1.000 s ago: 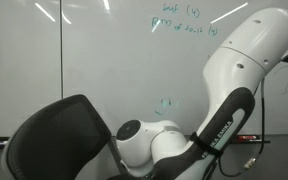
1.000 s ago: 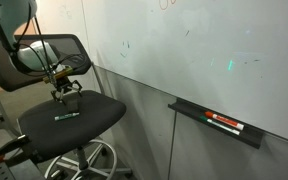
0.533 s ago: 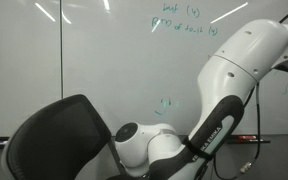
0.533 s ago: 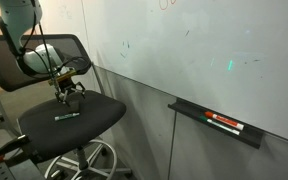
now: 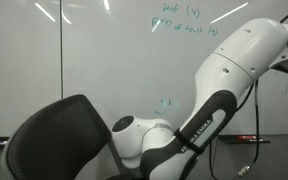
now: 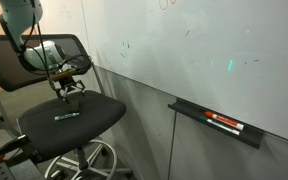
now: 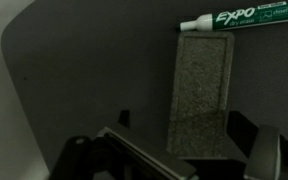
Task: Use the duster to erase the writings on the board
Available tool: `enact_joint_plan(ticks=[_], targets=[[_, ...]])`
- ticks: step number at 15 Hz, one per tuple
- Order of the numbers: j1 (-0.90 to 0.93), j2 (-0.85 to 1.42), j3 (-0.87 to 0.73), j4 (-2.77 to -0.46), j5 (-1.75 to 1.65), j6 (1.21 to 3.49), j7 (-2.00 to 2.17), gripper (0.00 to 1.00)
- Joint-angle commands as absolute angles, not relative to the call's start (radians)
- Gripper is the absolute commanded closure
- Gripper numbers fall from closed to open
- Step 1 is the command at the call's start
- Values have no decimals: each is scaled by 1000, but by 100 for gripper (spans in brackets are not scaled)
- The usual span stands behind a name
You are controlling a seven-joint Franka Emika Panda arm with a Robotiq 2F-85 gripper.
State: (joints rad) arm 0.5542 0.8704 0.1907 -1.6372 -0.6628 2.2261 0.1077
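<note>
The open fingers straddle only the duster's near end, so the robot's gripper will next move down while easing toward the Expo marker, onto the duster's middle part (image 7: pixel 199 102).
The duster (image 7: pixel 199 95) is a grey felt rectangle lying flat on the dark chair seat (image 7: pixel 84 70). My gripper (image 7: pixel 184 122) is open, and its two fingers stand on either side of the duster's near end, close above it. In an exterior view the gripper (image 6: pixel 69 90) hangs low over the seat (image 6: pixel 84 125); the duster is not clear there. The whiteboard (image 5: pixel 104 60) bears green writings at the top (image 5: pixel 184 20) and a small mark lower down (image 5: pixel 165 102).
A green Expo marker (image 7: pixel 234 18) lies just past the duster's far end and also shows on the seat (image 6: pixel 66 116). The chair's backrest (image 6: pixel 44 50) stands behind the gripper. A tray with markers (image 6: pixel 219 122) hangs under the board.
The arm's lower joints have shifted a little to the left in an exterior view. The gripper stays low over the chair seat, still open.
</note>
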Motion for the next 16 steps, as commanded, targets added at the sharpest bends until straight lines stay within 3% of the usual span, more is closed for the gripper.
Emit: enact_joint_plan(ticks=[1, 16], targets=[[567, 876, 183, -1588, -612, 2184, 102, 0], [553, 887, 168, -1621, -408, 2158, 125, 0]])
